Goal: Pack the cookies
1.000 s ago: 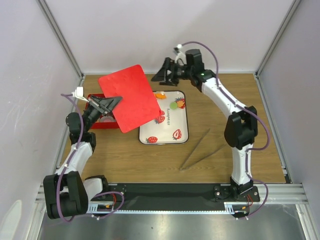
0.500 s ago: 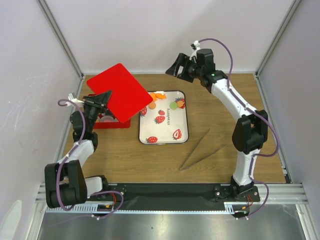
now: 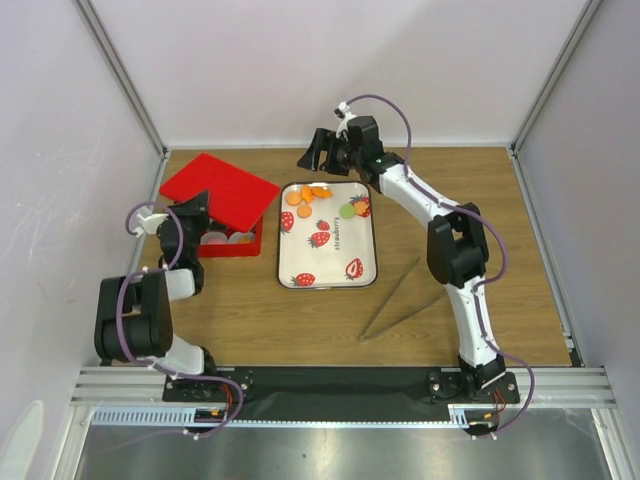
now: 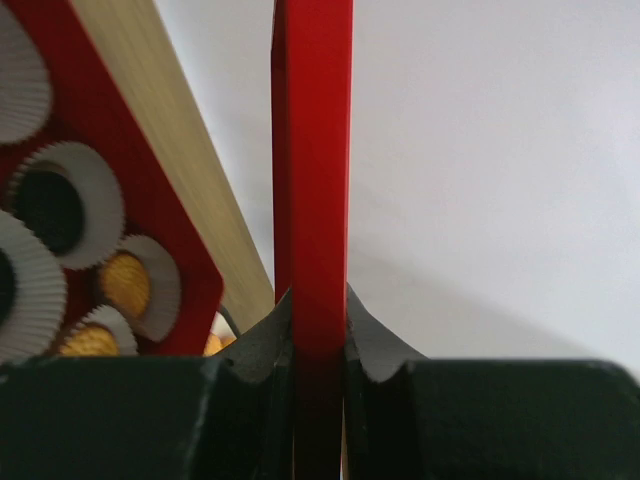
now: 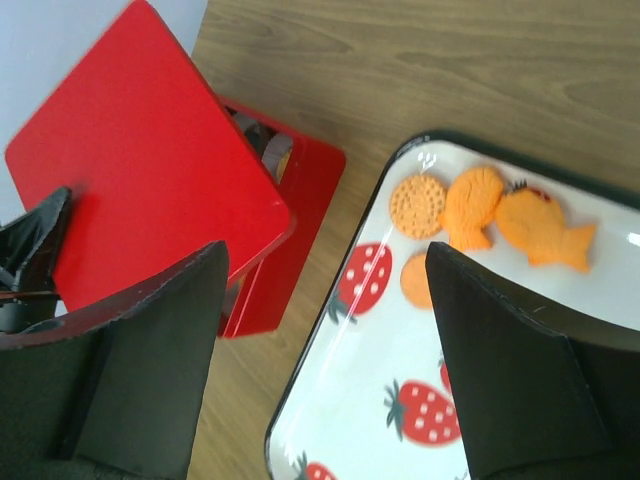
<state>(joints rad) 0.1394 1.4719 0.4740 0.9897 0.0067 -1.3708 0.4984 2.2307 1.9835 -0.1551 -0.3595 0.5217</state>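
Observation:
I should turn my left gripper to straighten the tilted lid, lower the lid onto the open red box and let go of it, because the box is below my gripper.
My left gripper (image 3: 192, 214) is shut on the edge of the red lid (image 3: 220, 188), which lies tilted over the red box (image 3: 228, 246). In the left wrist view the lid (image 4: 312, 180) stands edge-on between the jaws, and the box (image 4: 105, 120) beside it shows paper cups, some holding orange cookies (image 4: 125, 283). More orange cookies (image 3: 305, 195) and a green one (image 3: 347, 211) lie at the far end of the strawberry tray (image 3: 368, 262). My right gripper (image 3: 318, 152) hovers open and empty over the tray's far left corner. Its wrist view shows the cookies (image 5: 417, 204), the lid (image 5: 140, 160) and the tray (image 5: 300, 400).
A pair of thin tongs (image 3: 400, 298) lies on the wooden table right of the tray. The enclosure's walls stand close behind the box and along both sides.
The left gripper has lowered the red lid from a raised tilt down over the box. The right arm has swung left, from the back middle towards the tray's far left corner.

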